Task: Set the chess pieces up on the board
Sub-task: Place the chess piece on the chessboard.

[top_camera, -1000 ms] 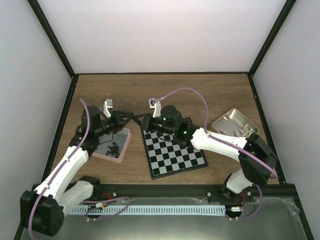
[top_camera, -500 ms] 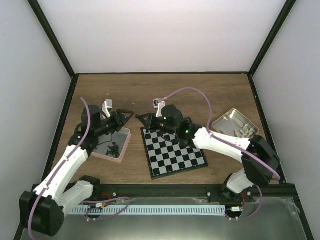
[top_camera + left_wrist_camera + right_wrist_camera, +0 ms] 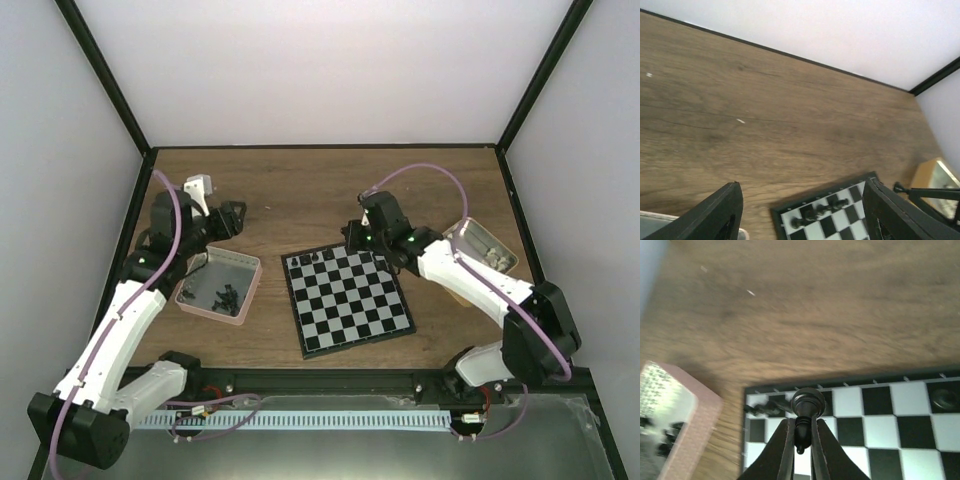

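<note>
The dark far-row square (image 3: 877,401) nearest the lone corner piece is still empty, so I should next move my right gripper down toward that square and release the black piece.
The board (image 3: 350,300) lies mid-table, with a short row of black chess pieces (image 3: 316,259) at its far-left corner. The left wrist view shows that row (image 3: 821,212) too. My right gripper (image 3: 352,238) hovers over the board's far edge. It is shut on a black piece (image 3: 807,404), which sticks out past the fingertips (image 3: 788,426). My left gripper (image 3: 238,218) hangs open and empty to the left of the board, above the far corner of the pink tray (image 3: 246,297). More black pieces (image 3: 222,294) lie in that tray.
A tan tin (image 3: 467,236) holding whitish pieces (image 3: 490,259) sits to the right of the board, under the right forearm. Black frame rails and white walls close in the wooden table. The tray's pink rim (image 3: 687,427) shows left of the board in the right wrist view.
The two grippers were together at the board's far-left corner. The left one has opened and pulled back to the left. The right one has shut on a black piece and swung right.
</note>
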{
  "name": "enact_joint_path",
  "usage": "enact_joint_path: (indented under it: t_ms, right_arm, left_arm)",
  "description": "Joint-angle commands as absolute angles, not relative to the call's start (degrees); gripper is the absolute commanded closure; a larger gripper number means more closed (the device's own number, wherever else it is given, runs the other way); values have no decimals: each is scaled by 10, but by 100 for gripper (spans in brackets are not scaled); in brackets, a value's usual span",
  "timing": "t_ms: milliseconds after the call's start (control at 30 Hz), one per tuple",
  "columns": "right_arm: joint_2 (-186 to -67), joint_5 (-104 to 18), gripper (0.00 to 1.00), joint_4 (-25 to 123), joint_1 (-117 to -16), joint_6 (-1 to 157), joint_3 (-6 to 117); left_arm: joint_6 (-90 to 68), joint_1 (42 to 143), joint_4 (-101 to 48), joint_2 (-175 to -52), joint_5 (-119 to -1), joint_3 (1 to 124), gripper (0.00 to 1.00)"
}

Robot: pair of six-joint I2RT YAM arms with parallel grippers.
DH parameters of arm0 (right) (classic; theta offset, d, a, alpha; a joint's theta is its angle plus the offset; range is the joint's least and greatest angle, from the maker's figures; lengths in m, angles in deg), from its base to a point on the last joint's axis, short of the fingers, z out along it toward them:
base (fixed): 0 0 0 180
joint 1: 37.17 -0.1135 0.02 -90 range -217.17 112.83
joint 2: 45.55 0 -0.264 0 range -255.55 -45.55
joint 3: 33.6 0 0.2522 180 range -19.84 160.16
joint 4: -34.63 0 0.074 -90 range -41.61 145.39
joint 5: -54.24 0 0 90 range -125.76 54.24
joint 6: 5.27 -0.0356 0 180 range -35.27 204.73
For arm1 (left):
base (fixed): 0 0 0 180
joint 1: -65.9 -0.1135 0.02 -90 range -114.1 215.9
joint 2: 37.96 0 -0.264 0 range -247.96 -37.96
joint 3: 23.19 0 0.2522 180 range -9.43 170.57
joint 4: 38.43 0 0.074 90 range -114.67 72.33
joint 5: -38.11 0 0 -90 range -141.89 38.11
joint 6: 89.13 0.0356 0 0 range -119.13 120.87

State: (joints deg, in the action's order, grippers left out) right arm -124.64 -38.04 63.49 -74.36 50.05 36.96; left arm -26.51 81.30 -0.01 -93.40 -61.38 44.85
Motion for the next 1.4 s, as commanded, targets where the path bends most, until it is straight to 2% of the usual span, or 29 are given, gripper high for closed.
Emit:
enact_joint_path:
  t_ms: [0,300,633,1367]
  right_arm:
    - [-1279,-349,99,748,-740,571,412]
    - [-1400,-307,99,814,-740,611,492]
    - [-1487,-286,99,840,-736,617,553]
    - [-1505,-282,98,849,-735,601,544]
  left_arm:
    - [-186,812,15,-928,-545,445,32]
    - [-174,812,-32,-916,-522,385,32]
    - [-175,812,-25,-901,-501,379,31]
    - [-177,812,-25,-897,-499,376,30]
